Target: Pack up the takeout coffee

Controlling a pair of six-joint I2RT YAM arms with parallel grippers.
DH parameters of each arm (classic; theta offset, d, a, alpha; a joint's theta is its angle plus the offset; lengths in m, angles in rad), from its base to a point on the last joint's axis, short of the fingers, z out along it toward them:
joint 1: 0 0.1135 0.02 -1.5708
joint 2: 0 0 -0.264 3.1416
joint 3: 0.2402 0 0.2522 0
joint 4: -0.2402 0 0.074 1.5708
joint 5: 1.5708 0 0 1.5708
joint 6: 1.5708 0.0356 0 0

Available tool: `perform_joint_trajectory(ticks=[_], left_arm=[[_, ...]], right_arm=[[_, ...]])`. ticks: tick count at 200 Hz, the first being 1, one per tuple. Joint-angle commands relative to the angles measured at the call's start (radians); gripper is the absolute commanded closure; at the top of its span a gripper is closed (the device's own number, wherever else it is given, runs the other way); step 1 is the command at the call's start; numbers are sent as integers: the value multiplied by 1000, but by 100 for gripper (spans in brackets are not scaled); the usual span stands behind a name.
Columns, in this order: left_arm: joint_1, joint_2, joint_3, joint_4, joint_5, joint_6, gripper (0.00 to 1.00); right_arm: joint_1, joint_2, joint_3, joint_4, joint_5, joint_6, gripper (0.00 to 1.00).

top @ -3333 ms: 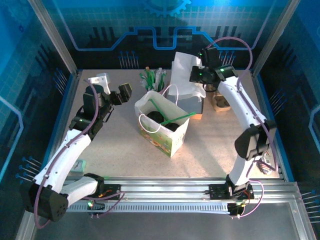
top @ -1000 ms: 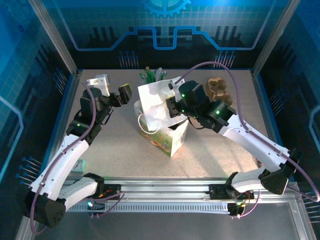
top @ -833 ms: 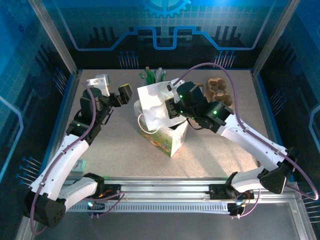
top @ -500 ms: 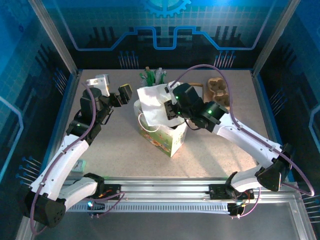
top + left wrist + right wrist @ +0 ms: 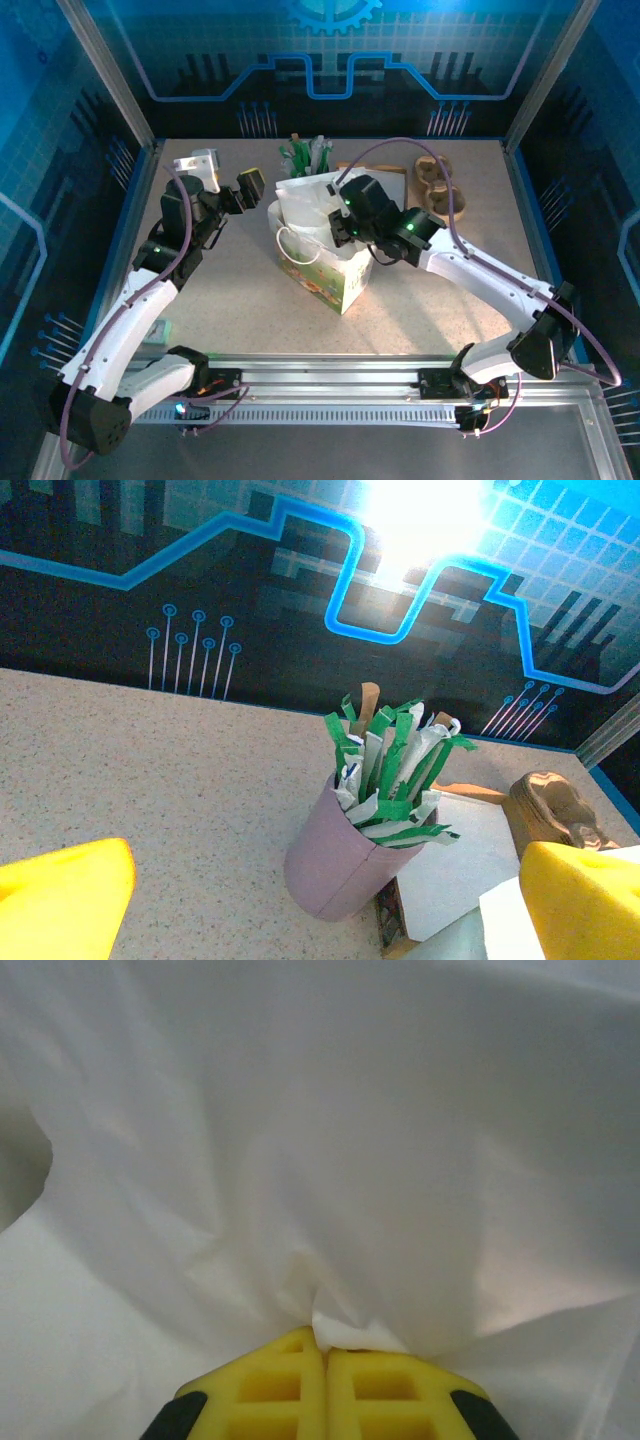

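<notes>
The right gripper carries the crumpled napkin down into the paper bag next.
The takeout coffee is hidden. My right gripper is shut on a crumpled white napkin and holds it over the mouth of the white paper bag, covering what lies inside. In the right wrist view the yellow fingertips pinch a fold of the napkin. My left gripper hangs open just left of the bag with nothing between its fingers. In the left wrist view the left gripper faces the pink cup.
A pink cup of green-and-white sticks stands behind the bag. A brown cardboard cup carrier lies at the back right, next to a flat white sheet. Blue walls close the table's sides.
My right arm has carried the napkin left and lower, down onto the bag's mouth. The left arm has not moved.
</notes>
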Motion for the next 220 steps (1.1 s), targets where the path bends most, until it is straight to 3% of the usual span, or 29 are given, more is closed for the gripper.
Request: perform_joint_trajectory(ticks=[1, 180, 220], left_arm=[[-7, -11, -17, 35, -5, 16, 1], [-10, -6, -19, 36, -2, 16, 1], [-11, -8, -17, 35, -2, 18, 1]], right_arm=[[10, 17, -15, 3, 26, -17, 100], [11, 37, -45, -44, 4, -8, 100], [10, 13, 19, -91, -19, -29, 78]])
